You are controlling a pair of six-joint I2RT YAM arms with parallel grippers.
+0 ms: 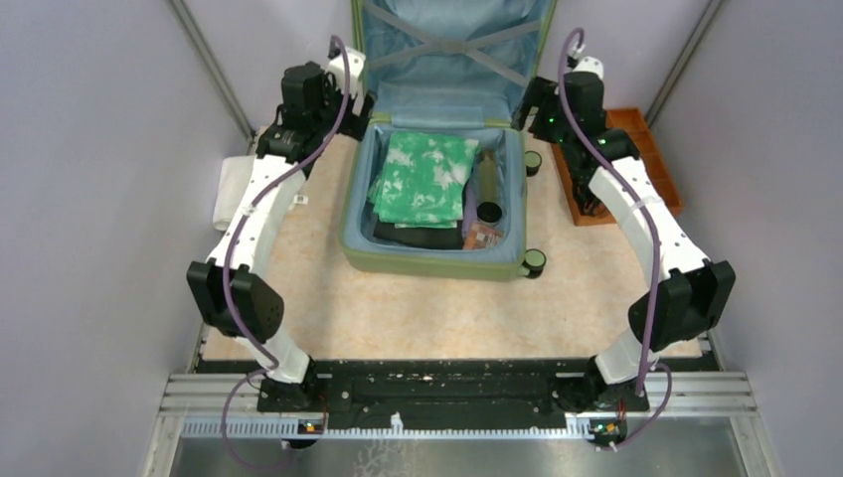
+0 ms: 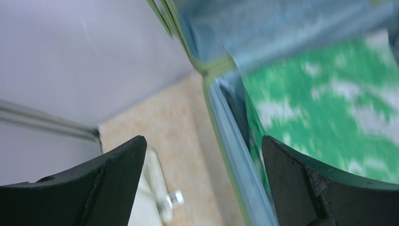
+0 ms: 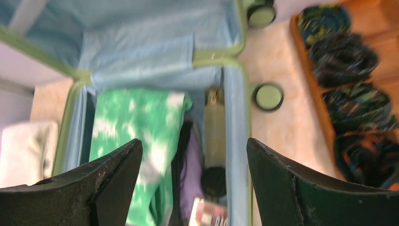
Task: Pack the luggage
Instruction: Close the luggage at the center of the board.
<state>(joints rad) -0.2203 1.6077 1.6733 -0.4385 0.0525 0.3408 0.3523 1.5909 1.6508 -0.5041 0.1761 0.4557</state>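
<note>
The lid's side edge by the tray (image 3: 242, 21) is outward of my right gripper, so my right gripper will next move outward, tilt and close on it.
The luggage (image 1: 434, 260) lies open on the table with its lid standing at the back, showing blue lining and crossed straps. Inside lie a green-and-white cloth (image 1: 425, 177) on dark folded clothes, an olive tube (image 1: 488, 184) and a small reddish packet (image 1: 483, 236). My left gripper (image 1: 361, 102) hangs open and empty over the back-left corner, straddling the luggage rim (image 2: 230, 155) with the cloth (image 2: 329, 108) to its right. At the back-right corner my right gripper (image 1: 527, 102) is open and empty, above the cloth (image 3: 131, 122), the tube (image 3: 214, 127) and the packet (image 3: 209, 214).
An orange tray (image 1: 661, 159) with several dark rolled items (image 3: 341, 56) stands right of the luggage. A white folded towel (image 1: 234, 189) lies at the left wall. Two luggage wheels (image 3: 267, 96) stick out on the right side. Grey walls close in on both sides.
</note>
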